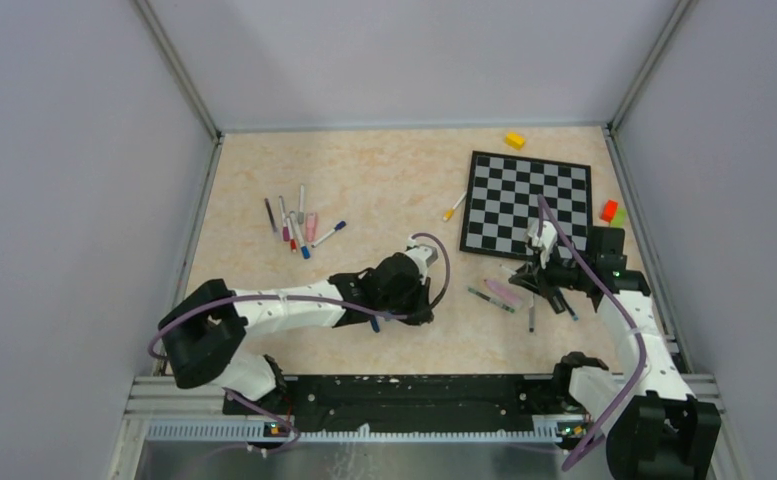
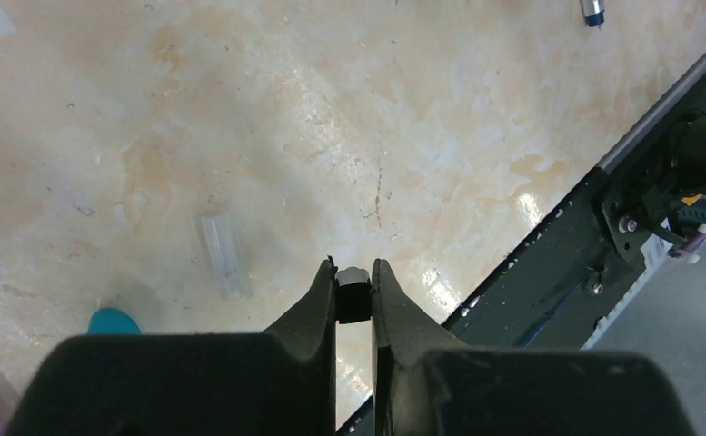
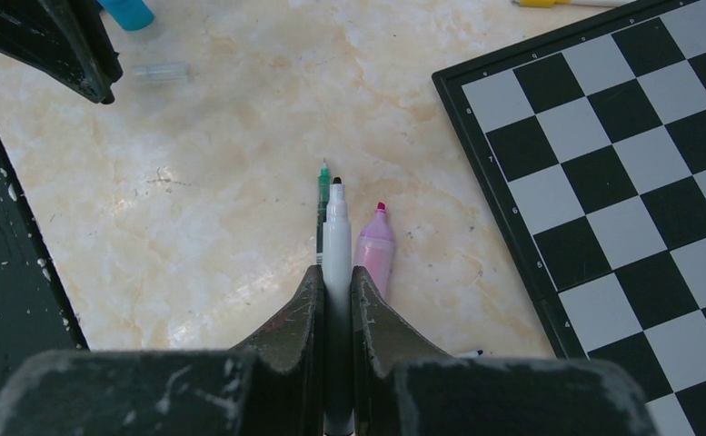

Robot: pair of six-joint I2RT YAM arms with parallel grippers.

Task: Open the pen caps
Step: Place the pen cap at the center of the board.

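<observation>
The white pen goes toward the right in the top view and down to the tabletop beside the dark pens next. My right gripper then releases it, as it's uncapped.
My left gripper [image 2: 354, 267] is shut on a small black pen cap [image 2: 353, 300], pinched at its fingertips just above the table. A clear cap [image 2: 223, 254] and a teal cap [image 2: 113, 321] lie on the table to its left. My right gripper [image 3: 336, 271] is shut on a white pen [image 3: 336, 222] whose black tip is bare. Below it lie a green pen [image 3: 323, 195] and a pink highlighter [image 3: 375, 247], both uncapped. In the top view the left gripper [image 1: 407, 298] is mid-table and the right gripper [image 1: 541, 283] is beside the chessboard. Several capped pens [image 1: 299, 225] lie at the far left.
A chessboard [image 1: 529, 205] lies at the right, with a yellow-tipped pen [image 1: 454, 207] by its left edge. A yellow block [image 1: 515, 140] sits at the back, and red and green blocks [image 1: 612, 212] sit by the right wall. The dark base rail [image 2: 549, 272] runs close to the left gripper.
</observation>
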